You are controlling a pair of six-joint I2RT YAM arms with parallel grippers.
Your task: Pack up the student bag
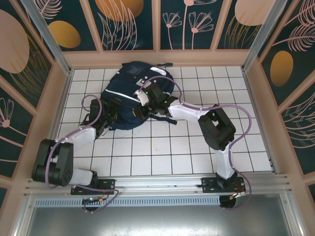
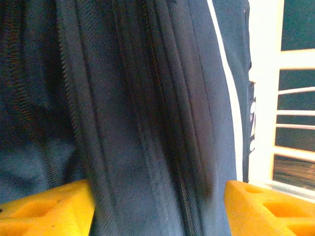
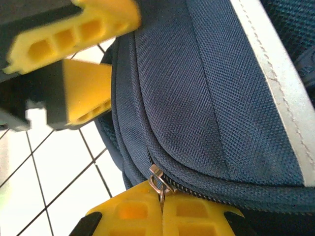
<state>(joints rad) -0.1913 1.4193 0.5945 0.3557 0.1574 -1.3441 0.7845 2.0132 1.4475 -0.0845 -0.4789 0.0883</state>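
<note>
The right gripper draws the metal pull [image 3: 156, 179] along the curved zip and past the end of the white stripe [image 3: 307, 178] next, then releases it, as the toothed seam runs there.
The student bag [image 1: 130, 86], navy blue with white stripes, lies at the back left of the white tiled table [image 1: 162, 147]. My left gripper [image 1: 109, 114] is at the bag's left side. In the left wrist view the bag's fabric [image 2: 147, 98] and a zip seam fill the whole gap of the left gripper [image 2: 158, 206], with both yellow fingers against the cloth. My right gripper [image 3: 162, 209] is shut on the metal zipper pull [image 3: 156, 179] at the bag's [image 3: 211, 98] near edge. The left gripper's fingers [image 3: 83, 93] show beside the bag there. The right gripper [image 1: 143, 109] sits over the bag's front.
Panelled walls enclose the table on three sides, and the back wall [image 1: 61, 93] is close to the bag. A dark strap [image 1: 160, 117] trails off the bag towards the table's middle. An aluminium rail [image 1: 157, 184] runs along the near edge.
</note>
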